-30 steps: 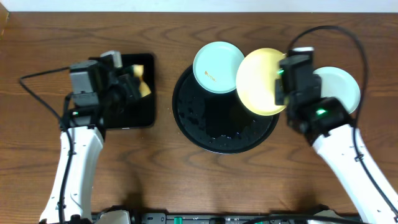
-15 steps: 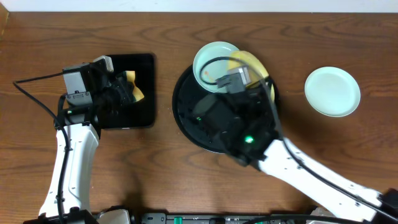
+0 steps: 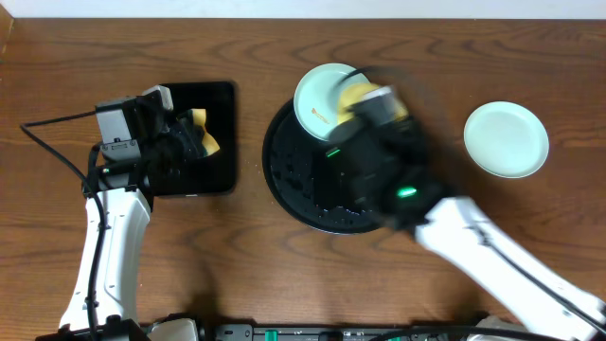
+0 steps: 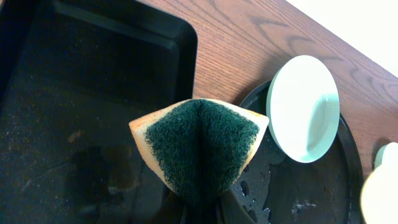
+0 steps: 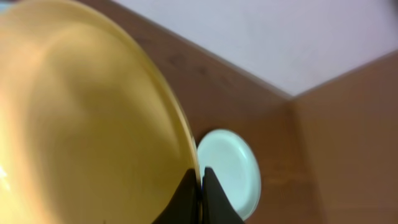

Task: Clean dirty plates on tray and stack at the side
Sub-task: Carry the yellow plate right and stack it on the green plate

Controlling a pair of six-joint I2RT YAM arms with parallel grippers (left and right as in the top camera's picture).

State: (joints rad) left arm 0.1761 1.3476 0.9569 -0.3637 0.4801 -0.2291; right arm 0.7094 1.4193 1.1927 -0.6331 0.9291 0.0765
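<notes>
The yellow plate is held up clear of the tray, so the robot's right gripper will next swing over the second mint plate (image 3: 507,139) (image 5: 229,174), then lower the yellow plate and tilt it flat onto that plate.
My right gripper (image 5: 200,186) is shut on the rim of the pale yellow plate (image 5: 87,124), which stands tilted on edge. In the overhead view the blurred right arm covers most of that yellow plate (image 3: 353,95) above the round black tray (image 3: 294,180). A mint plate (image 3: 320,95) with a small brown smudge rests on the tray's far rim. A second mint plate (image 3: 506,139) lies on the table at the right. My left gripper (image 4: 205,208) is shut on a folded sponge (image 4: 199,149), green side up, over the rectangular tray (image 4: 93,93).
The rectangular black tray (image 3: 194,142) lies to the left of the round tray. Water droplets dot the round tray (image 4: 311,186). A black cable (image 3: 57,152) trails left of the left arm. Bare wooden table lies in front.
The right arm has swung left from beside the right-hand mint plate to over the round tray, carrying the yellow plate. The left arm and sponge have hardly moved.
</notes>
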